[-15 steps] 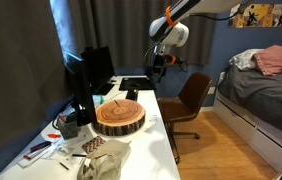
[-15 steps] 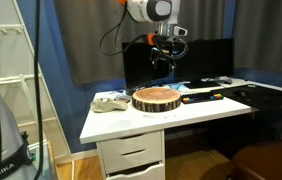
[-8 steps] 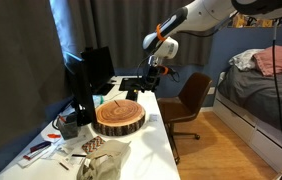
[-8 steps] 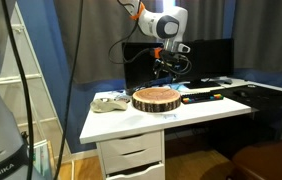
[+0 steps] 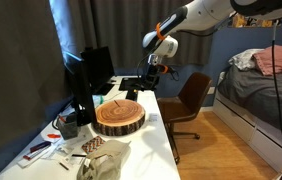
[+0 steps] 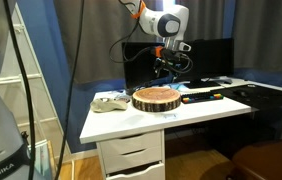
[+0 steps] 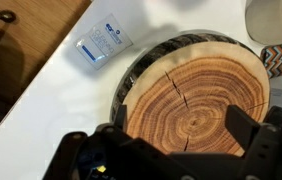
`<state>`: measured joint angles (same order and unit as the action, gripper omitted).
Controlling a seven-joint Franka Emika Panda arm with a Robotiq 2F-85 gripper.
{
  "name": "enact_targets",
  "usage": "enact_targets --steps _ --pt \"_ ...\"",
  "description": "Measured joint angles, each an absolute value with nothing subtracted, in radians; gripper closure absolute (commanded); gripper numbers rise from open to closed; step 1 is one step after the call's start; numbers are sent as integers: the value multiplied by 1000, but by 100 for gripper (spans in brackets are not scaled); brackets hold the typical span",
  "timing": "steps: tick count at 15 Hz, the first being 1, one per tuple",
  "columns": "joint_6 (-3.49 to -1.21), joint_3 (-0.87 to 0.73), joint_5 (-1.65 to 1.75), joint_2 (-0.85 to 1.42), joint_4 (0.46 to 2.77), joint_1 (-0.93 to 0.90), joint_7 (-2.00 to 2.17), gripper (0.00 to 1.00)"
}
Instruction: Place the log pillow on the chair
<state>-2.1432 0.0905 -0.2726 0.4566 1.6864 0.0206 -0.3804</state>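
Note:
The gripper should next move down with open fingers onto the pillow's bark rim [image 5: 142,112] at the end by the black things on the table, because the pillow's flat side is wider than the gap between the open fingers.
The log pillow [image 5: 119,117] is a round cushion printed like a cut tree trunk. It lies flat on the white desk [image 5: 159,127] in both exterior views [image 6: 155,99]. In the wrist view it fills the middle [image 7: 196,105], with rings and dark bark rim showing. My gripper [image 5: 147,78] hangs above and behind the pillow [image 6: 165,70], apart from it. Its fingers stand wide open on either side of the pillow's face in the wrist view [image 7: 181,128]. The brown chair [image 5: 189,103] stands beside the desk, and only its top shows in an exterior view [image 6: 269,160].
A monitor [image 5: 93,72] stands at the back of the desk [image 6: 181,60]. A crumpled cloth [image 5: 105,160] and small items lie at the near end. A small packet [image 7: 104,40] lies on the desk beside the pillow. A bed [image 5: 266,85] stands beyond the chair.
The arm came down from high above the desk toward the pillow during the first half second. Since then it has risen slightly.

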Motion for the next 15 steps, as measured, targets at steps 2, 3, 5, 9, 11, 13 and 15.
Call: enact_targets --steps 2,3,5,9,11,13,15 --pt "-2143 92 -274 479 1675 25 -380 0" --pt "-2144 92 -274 502 1663 27 -380 0" --pt "-2147 96 -276 561 1628 35 -380 0" --pt "-2153 121 -293 694 1528 62 -381 0" --pt "-2154 139 -301 758 1468 74 -381 0" --pt "-2154 155 -307 817 1407 80 -380 0" --pt "-2153 164 -309 868 1348 81 -378 0"
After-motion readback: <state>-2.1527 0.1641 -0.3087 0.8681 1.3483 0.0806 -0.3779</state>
